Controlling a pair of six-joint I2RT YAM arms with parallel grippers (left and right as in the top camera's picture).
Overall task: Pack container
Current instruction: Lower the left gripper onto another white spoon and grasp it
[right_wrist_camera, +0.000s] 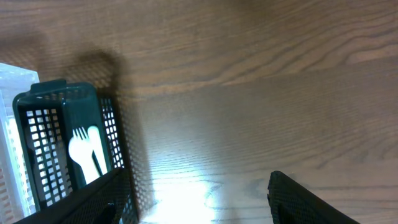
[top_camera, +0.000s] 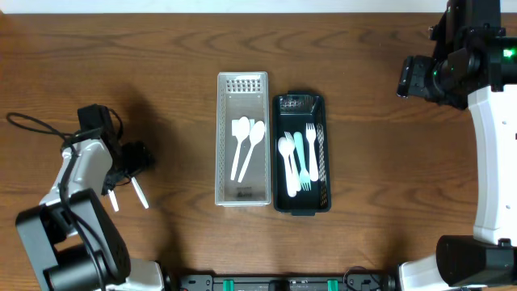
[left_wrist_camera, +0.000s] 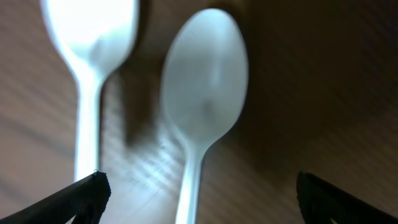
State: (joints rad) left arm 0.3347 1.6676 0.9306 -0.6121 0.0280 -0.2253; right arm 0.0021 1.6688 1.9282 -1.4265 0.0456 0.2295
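Observation:
One spoon's narrow handle is already between the open fingers, so I need to lower my left gripper onto the handle (top_camera: 136, 183) (left_wrist_camera: 193, 163) beside its bowl and close.
A pale grey slotted basket (top_camera: 242, 192) at the table's middle holds two white spoons (top_camera: 246, 145). Beside it on the right, a black mesh basket (top_camera: 300, 206) holds several white and pale teal forks (top_camera: 299, 158). Two more white spoons (top_camera: 139, 192) lie on the table at the left. My left gripper (top_camera: 125, 174) hovers low over them, open. In the left wrist view one spoon (left_wrist_camera: 205, 93) lies between the open fingers (left_wrist_camera: 199, 186) and the other spoon (left_wrist_camera: 93, 37) lies to its left. My right gripper (top_camera: 406, 78) is open and empty over bare wood (right_wrist_camera: 193, 186), right of the black basket (right_wrist_camera: 37, 124).
A black cable (top_camera: 32, 125) loops above the table from the left arm. The right arm's white link (top_camera: 493, 153) runs along the right edge. Wood table (top_camera: 161, 48) surrounds both baskets.

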